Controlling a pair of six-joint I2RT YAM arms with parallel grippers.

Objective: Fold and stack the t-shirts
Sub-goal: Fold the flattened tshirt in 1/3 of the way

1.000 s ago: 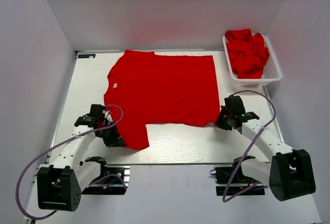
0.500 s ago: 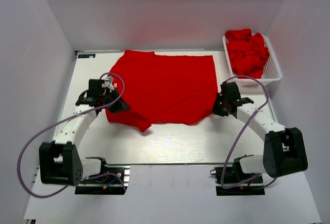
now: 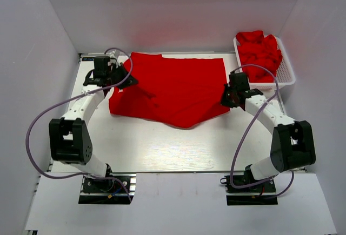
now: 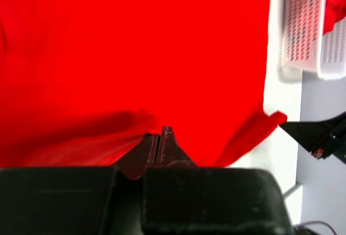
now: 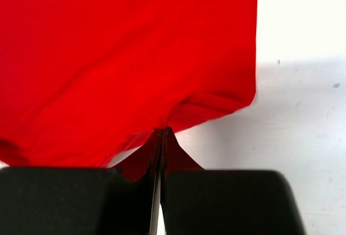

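The front of the t-shirt still bows nearward, so I need to move my left gripper outward next, toward the t-shirt's far edge [image 3: 139, 57], and then lower it to lay the fold down.
A bright red t-shirt [image 3: 173, 89] lies spread on the white table, its near part lifted and carried toward the far edge. My left gripper [image 3: 127, 80] is shut on the t-shirt's near left edge, over its far left part; in the left wrist view [image 4: 158, 134] the cloth [image 4: 135, 56] runs out from the shut jaws. My right gripper [image 3: 227, 97] is shut on the t-shirt's near right corner at its right edge; the right wrist view [image 5: 163, 132] shows the cloth [image 5: 124, 56] pinched at the tips. More red t-shirts [image 3: 259, 55] lie heaped in the basket.
A white plastic mesh basket [image 3: 285, 75] stands at the far right corner, also in the left wrist view [image 4: 303, 29]. Bare white table [image 3: 178, 148] lies in front of the t-shirt. White walls close in the back and sides. Purple cables loop from both arms.
Both grippers have moved away from the near edge toward the far side, carrying the t-shirt's near edge with them. The cloth's near part now folds over the rest.
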